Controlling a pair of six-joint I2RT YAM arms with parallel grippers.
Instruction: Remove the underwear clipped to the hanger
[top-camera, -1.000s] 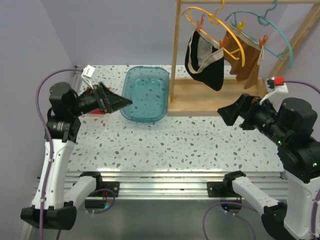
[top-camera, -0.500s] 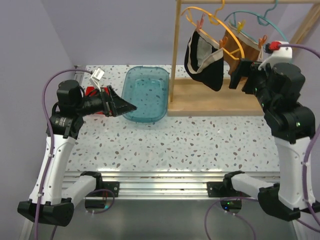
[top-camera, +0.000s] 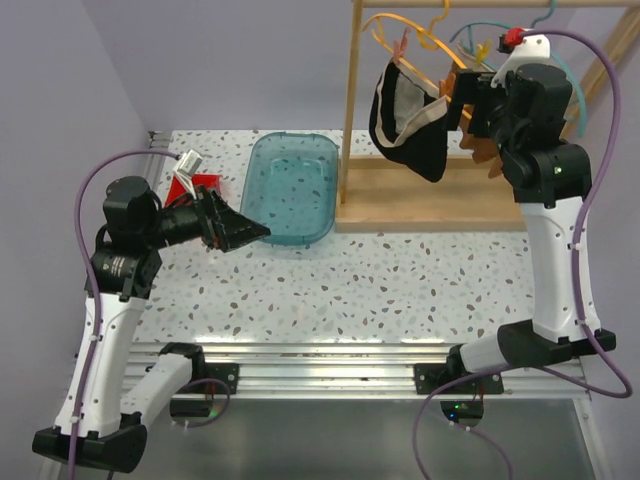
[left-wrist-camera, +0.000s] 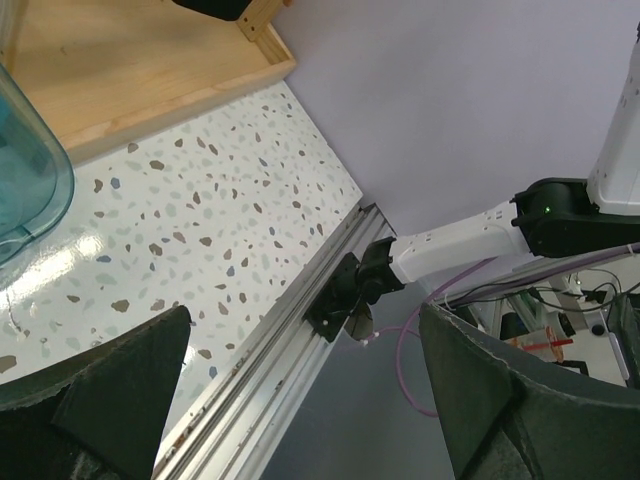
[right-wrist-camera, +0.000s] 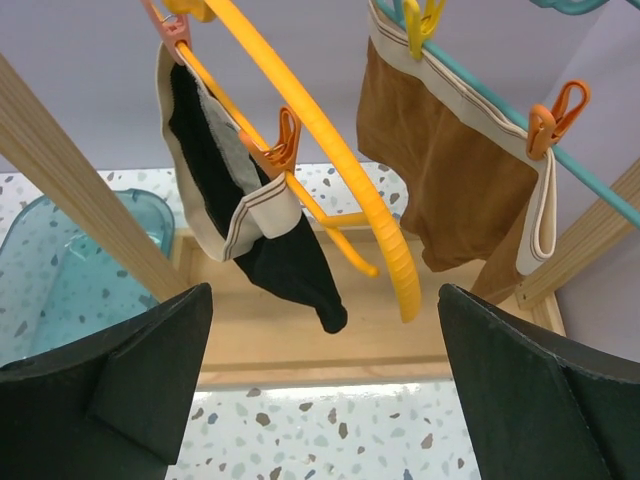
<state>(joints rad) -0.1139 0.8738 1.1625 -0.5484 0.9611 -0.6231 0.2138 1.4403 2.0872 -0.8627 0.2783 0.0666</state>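
Next, my right gripper needs to advance to the left in the top view, closing on the orange hanger's near end, since that lies just ahead of the gripper's open fingers.
The black underwear (top-camera: 412, 135) with beige waistband hangs by orange clips from the orange hanger (top-camera: 395, 25). It also shows in the right wrist view (right-wrist-camera: 285, 260), under that hanger (right-wrist-camera: 340, 150). The rust-brown underwear (right-wrist-camera: 450, 185) is clipped to the teal hanger (right-wrist-camera: 470, 85); from above it (top-camera: 488, 152) is mostly hidden behind my right arm. My right gripper (top-camera: 458, 100) is open and empty, raised close beside the black underwear and touching neither garment (right-wrist-camera: 325, 400). My left gripper (top-camera: 255, 232) is open and empty, high by the bin (left-wrist-camera: 300, 390).
A clear teal bin (top-camera: 290, 185) sits on the speckled table left of the wooden rack. The rack's upright post (top-camera: 348, 100) and base tray (top-camera: 400, 200) stand under the hangers. A red object (top-camera: 190, 185) lies behind my left arm.
My right arm has moved across to the hangers, its gripper now level with the garments. My left gripper has shifted slightly nearer and stays open.
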